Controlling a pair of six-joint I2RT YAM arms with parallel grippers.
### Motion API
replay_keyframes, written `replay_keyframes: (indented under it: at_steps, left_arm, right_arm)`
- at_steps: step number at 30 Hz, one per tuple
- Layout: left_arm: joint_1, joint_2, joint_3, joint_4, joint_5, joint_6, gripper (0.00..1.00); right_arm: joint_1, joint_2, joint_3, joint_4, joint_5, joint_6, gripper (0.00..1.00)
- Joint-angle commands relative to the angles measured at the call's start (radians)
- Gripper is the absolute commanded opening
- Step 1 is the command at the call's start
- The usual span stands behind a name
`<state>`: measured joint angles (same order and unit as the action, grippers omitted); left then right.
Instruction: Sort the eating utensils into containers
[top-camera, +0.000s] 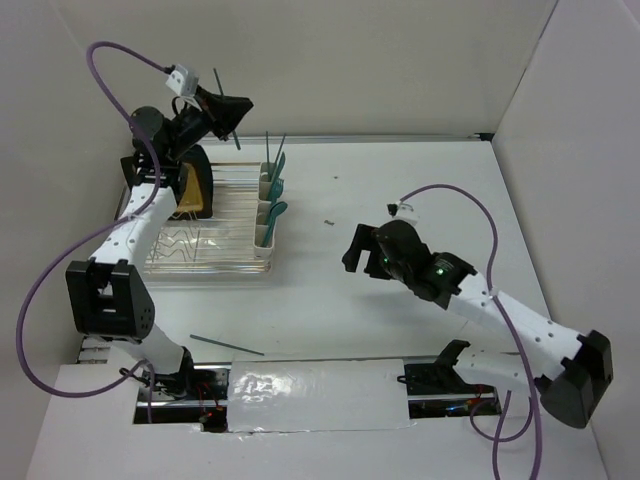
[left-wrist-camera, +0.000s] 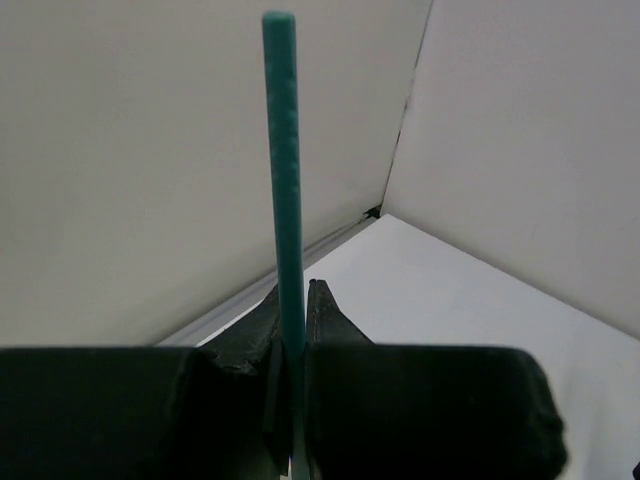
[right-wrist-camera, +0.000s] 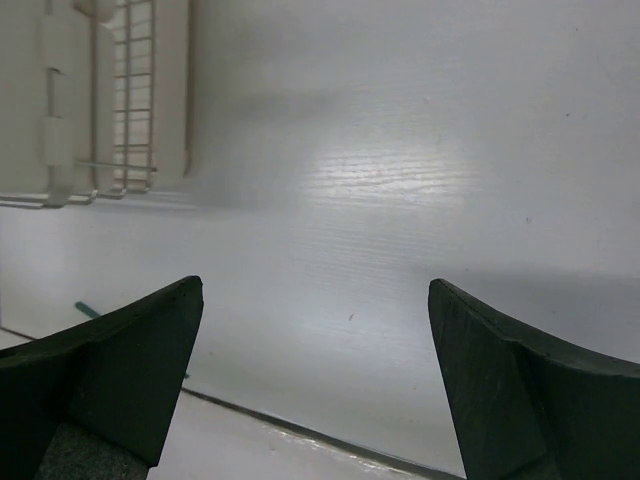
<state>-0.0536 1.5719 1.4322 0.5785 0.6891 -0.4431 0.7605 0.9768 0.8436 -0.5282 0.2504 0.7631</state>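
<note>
The farthest cream-white container already has similar slim teal handles standing in it, so my left gripper next needs to move down and to the right in the top view, over that container.
My left gripper is raised at the back left, above the far end of the rack, and is shut on a slim teal utensil. In the left wrist view its handle stands straight up between the closed fingers; its working end is hidden. The cream-white containers line the rack's right side and hold teal utensils. Another utensil lies flat on the table near the front left. My right gripper hovers over the table's middle, open and holding nothing.
A wire dish rack on a clear tray fills the left side, with a tan-and-black board standing in it. The rack's end shows in the right wrist view. A tiny dark speck lies mid-table. White walls close in the back and right.
</note>
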Motion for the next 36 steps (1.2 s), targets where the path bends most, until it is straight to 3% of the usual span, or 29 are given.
replay_keyframes:
  at_steps: [1,6,11,23,27,28,30,34,35,36]
  left_arm:
    - [0.006,0.063,-0.061,0.254,0.121,0.047,0.0]
    - [-0.028,0.149,-0.156,0.48,0.159,0.156,0.0]
    - [-0.06,0.218,-0.179,0.579,0.115,0.175,0.0]
    - [-0.086,0.344,-0.197,0.667,0.107,0.254,0.01]
    - [-0.081,0.375,-0.178,0.666,0.147,0.227,0.23]
    - [-0.084,0.373,-0.165,0.626,0.153,0.225,0.35]
    - [-0.084,0.366,-0.148,0.584,0.152,0.231,0.41]
    - [-0.083,0.295,-0.168,0.572,0.078,0.216,0.63]
    - [-0.074,0.281,-0.168,0.572,0.058,0.208,0.75]
    - [-0.068,0.263,-0.173,0.558,0.031,0.192,0.79]
  right_arm:
    - [-0.004,0.091,0.043,0.031,0.046,-0.024,1.0]
    - [-0.012,0.152,0.068,0.054,0.055,-0.042,1.0]
    - [-0.038,0.168,0.068,0.054,0.035,-0.044,1.0]
    - [-0.098,0.166,0.018,0.114,-0.091,-0.073,1.0]
    - [-0.105,0.195,0.028,0.123,-0.115,-0.107,1.0]
    - [-0.105,0.206,0.037,0.134,-0.138,-0.117,1.0]
    - [-0.105,0.217,0.046,0.134,-0.155,-0.142,1.0]
    - [-0.089,0.212,0.032,0.207,-0.265,-0.22,0.97]
    - [-0.079,0.204,0.011,0.232,-0.295,-0.234,0.97]
    - [-0.072,0.179,-0.001,0.256,-0.319,-0.296,0.94]
